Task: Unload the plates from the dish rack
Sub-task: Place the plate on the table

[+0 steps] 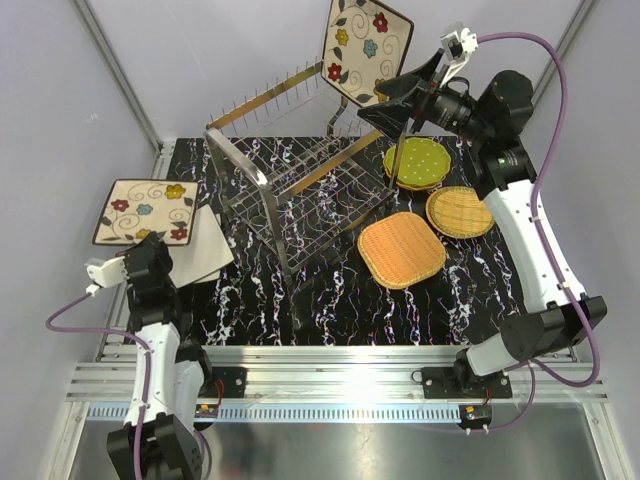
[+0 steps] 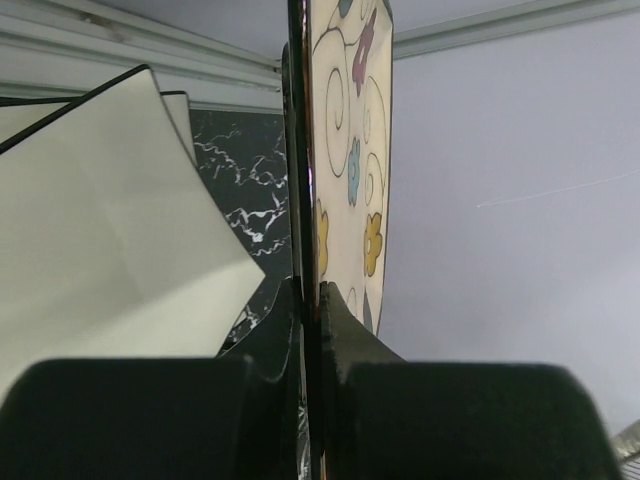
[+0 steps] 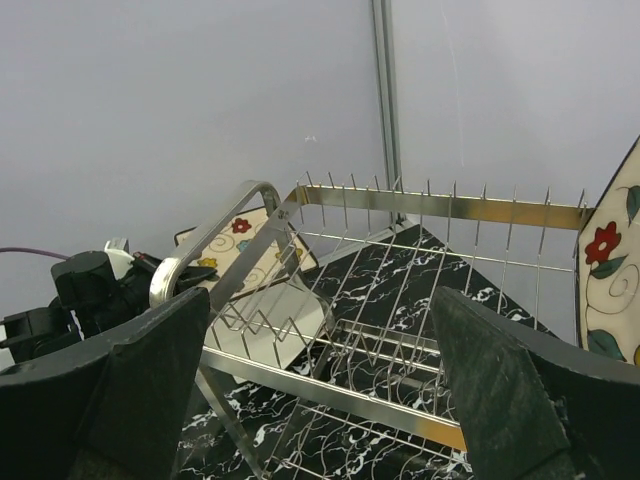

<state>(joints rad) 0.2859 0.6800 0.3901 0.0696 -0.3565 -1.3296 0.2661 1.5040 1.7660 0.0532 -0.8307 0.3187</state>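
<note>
My left gripper will carry the flower-patterned plate that it holds backward and down onto the cream square plate (image 1: 200,248) (image 2: 112,238) before it opens.
The chrome dish rack (image 1: 300,190) stands mid-table. One flower-patterned plate (image 1: 365,50) stands upright at its far right end; in the right wrist view this plate (image 3: 610,280) lies outside the right finger. My right gripper (image 1: 375,103) hangs open just beside it, with the rack (image 3: 330,390) showing between its fingers (image 3: 150,370). My left gripper (image 1: 150,255) is shut on the edge of a second flower-patterned plate (image 1: 145,210), seen edge-on in the left wrist view (image 2: 350,180). That plate is held over a cream square plate (image 1: 205,250) at the table's left.
A green dotted plate (image 1: 418,162) and two woven wicker plates (image 1: 401,249) (image 1: 459,211) lie on the black marbled table (image 1: 330,300) right of the rack. A wall post (image 3: 385,100) rises behind the rack. The cream plate (image 2: 100,240) fills the left of the left wrist view.
</note>
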